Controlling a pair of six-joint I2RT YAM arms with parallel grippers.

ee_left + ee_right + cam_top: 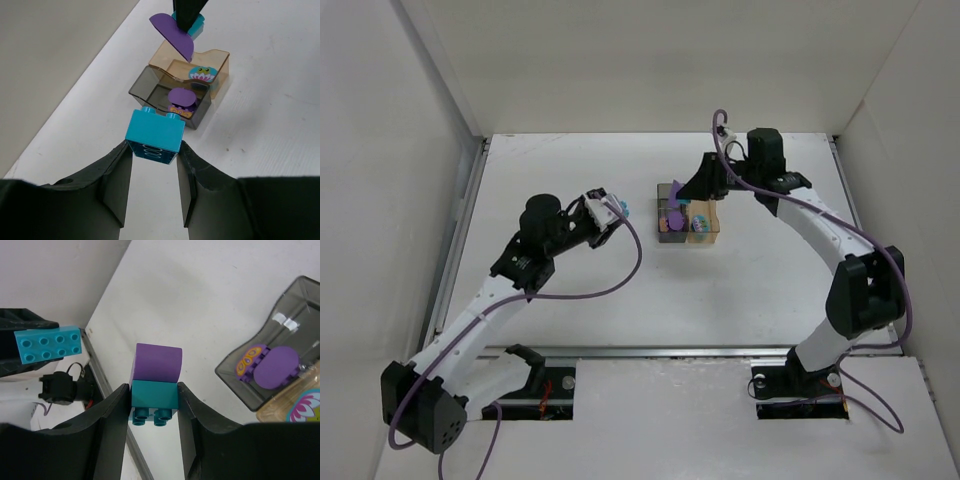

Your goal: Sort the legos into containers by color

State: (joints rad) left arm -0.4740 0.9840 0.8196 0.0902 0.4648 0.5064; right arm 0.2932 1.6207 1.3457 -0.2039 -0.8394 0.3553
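My left gripper next crosses right in the top view, lowers and releases over the amber bin with a teal brick below it.
My left gripper [154, 150] is shut on a cyan brick [155, 135] and holds it above the table, just short of the dark grey bin [145, 82]. That bin holds a purple piece with orange print [182, 98]. The joined amber bin [223, 75] holds a teal brick with a flower print [202, 74]. My right gripper [154, 400] is shut on a teal brick [154, 396] joined to a purple curved piece [157, 362]. In the top view it [685, 195] hangs over the bins' far side, and the left gripper [612, 210] is to their left.
The two bins [665, 237] stand mid-table, slightly right of centre. White walls enclose the table on three sides. A metal rail [670, 350] runs along the near edge by the arm bases.
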